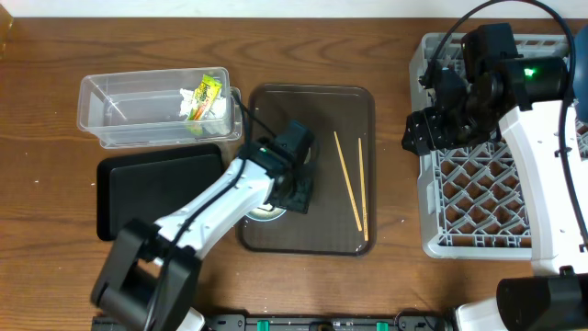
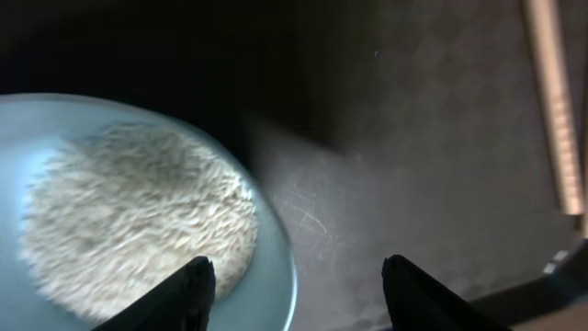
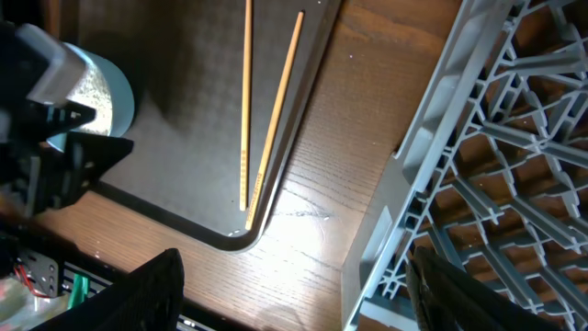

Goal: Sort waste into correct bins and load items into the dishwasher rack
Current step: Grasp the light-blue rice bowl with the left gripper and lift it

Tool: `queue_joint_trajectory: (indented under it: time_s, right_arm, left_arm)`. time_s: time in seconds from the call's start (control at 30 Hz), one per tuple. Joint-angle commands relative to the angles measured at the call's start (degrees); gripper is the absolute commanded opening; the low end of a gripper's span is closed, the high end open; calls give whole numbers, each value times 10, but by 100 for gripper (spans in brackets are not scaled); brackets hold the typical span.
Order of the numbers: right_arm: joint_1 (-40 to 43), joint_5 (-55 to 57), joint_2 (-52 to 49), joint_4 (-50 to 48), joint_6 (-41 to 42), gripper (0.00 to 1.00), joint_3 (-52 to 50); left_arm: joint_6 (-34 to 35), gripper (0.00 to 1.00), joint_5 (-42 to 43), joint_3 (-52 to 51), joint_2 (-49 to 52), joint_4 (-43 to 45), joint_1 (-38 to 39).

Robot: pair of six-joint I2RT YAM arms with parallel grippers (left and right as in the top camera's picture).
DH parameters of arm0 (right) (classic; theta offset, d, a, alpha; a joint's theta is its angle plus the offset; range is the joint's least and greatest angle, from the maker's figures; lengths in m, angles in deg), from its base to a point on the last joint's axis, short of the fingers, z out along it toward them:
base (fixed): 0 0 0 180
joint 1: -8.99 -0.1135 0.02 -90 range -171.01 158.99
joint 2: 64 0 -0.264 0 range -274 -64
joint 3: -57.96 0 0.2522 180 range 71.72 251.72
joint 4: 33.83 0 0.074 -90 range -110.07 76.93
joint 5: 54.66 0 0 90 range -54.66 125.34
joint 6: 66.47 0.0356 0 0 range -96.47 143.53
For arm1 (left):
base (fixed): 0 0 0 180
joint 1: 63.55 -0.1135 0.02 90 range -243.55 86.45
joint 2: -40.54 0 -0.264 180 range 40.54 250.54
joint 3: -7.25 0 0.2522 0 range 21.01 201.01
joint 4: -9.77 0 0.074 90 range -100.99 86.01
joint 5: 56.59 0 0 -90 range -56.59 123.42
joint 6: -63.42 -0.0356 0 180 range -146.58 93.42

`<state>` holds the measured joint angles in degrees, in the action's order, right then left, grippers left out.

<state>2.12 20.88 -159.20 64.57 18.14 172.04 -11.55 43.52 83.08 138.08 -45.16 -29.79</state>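
Observation:
The light blue bowl's rim (image 2: 291, 276) is just below my left gripper and already lined up between its open fingers, so my left gripper will go down slightly next and close on it.
A light blue bowl (image 2: 276, 276) of white rice grains (image 2: 129, 221) sits on the brown serving tray (image 1: 276, 110). My left gripper (image 2: 299, 294) is open, with the bowl's rim between its fingers; in the overhead view it (image 1: 296, 188) covers most of the bowl (image 1: 267, 212). Two wooden chopsticks (image 1: 353, 184) lie on the tray's right side and also show in the right wrist view (image 3: 248, 101). My right gripper (image 3: 294, 294) is open and empty above the left edge of the grey rack (image 1: 478, 193). The tissue (image 1: 191, 99) and yellow-green wrapper (image 1: 206, 92) lie in the clear tub (image 1: 119, 110). Plate and cups are not in view.
The black tray (image 1: 156, 188) lies left of the serving tray, just below the clear tub. The rack (image 3: 478, 165) fills the right side. Bare wooden table (image 3: 303, 239) runs between serving tray and rack.

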Motion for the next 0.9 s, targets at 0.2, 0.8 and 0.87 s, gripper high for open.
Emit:
queue_joint_trajectory:
  time_s: [0.2,0.8,0.87]
  right_arm:
    - [-9,3,-2,4,4,77,0]
    - [-9,25,-2,15,4,71,0]
    - [-9,25,-2,15,4,71,0]
  left_arm:
    - [3,33,-6,7,45,0,6]
    - [0,6,-10,13,-103,-51,-45]
    - [-10,6,-10,13,-136,-63,-75]
